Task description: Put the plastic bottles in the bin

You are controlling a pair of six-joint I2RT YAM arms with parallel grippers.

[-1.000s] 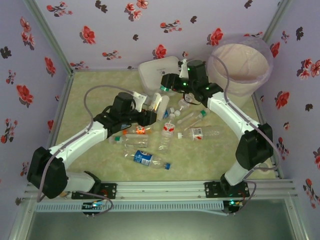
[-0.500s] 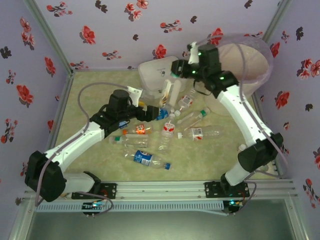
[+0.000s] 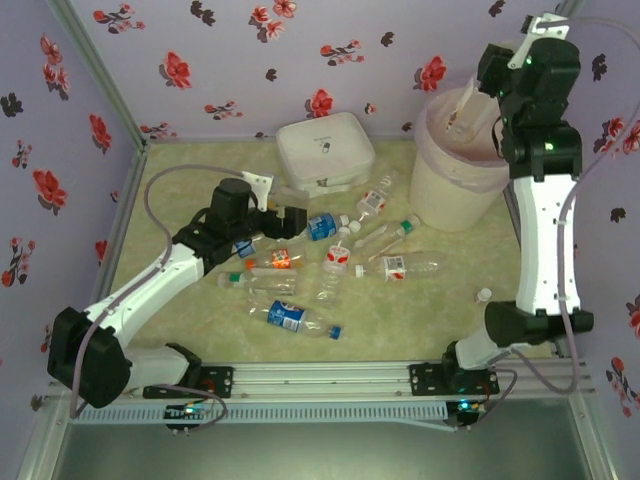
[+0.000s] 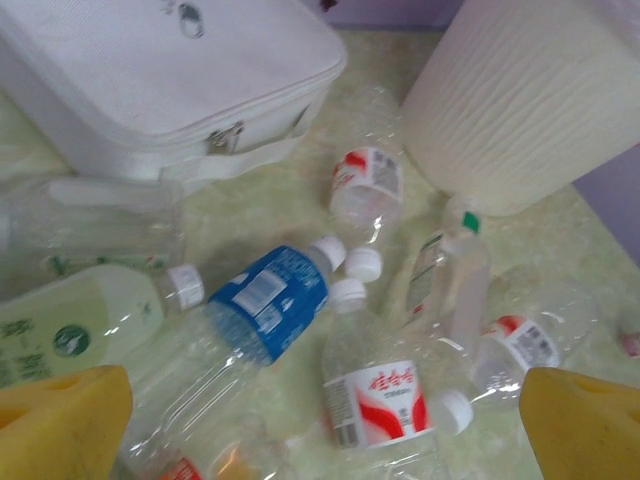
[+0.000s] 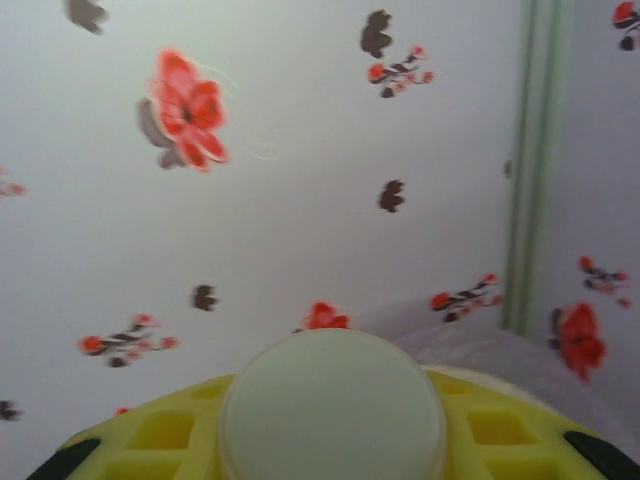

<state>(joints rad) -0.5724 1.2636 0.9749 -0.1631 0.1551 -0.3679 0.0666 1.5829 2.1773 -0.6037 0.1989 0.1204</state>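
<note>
My right gripper should next tilt downward, go down past the bin's rim and release the clear bottle hanging there, as the bin's opening is below the gripper.
Several clear plastic bottles lie scattered mid-table, among them a blue-labelled one, a red-and-white-labelled one and a green-capped one. My left gripper hovers open just above them, its yellow fingertips wide apart with nothing between. My right gripper is raised high over the bin and is shut on a clear bottle, which hangs down over the bin's opening.
A flat white zipped box sits at the back, left of the bin. The bin's ribbed wall stands just right of the bottle pile. Flowered walls close in the table on three sides. A small cap lies right.
My right arm has lifted its bottle from near the box up and right to above the bin. My left gripper has opened and pulled back slightly left.
</note>
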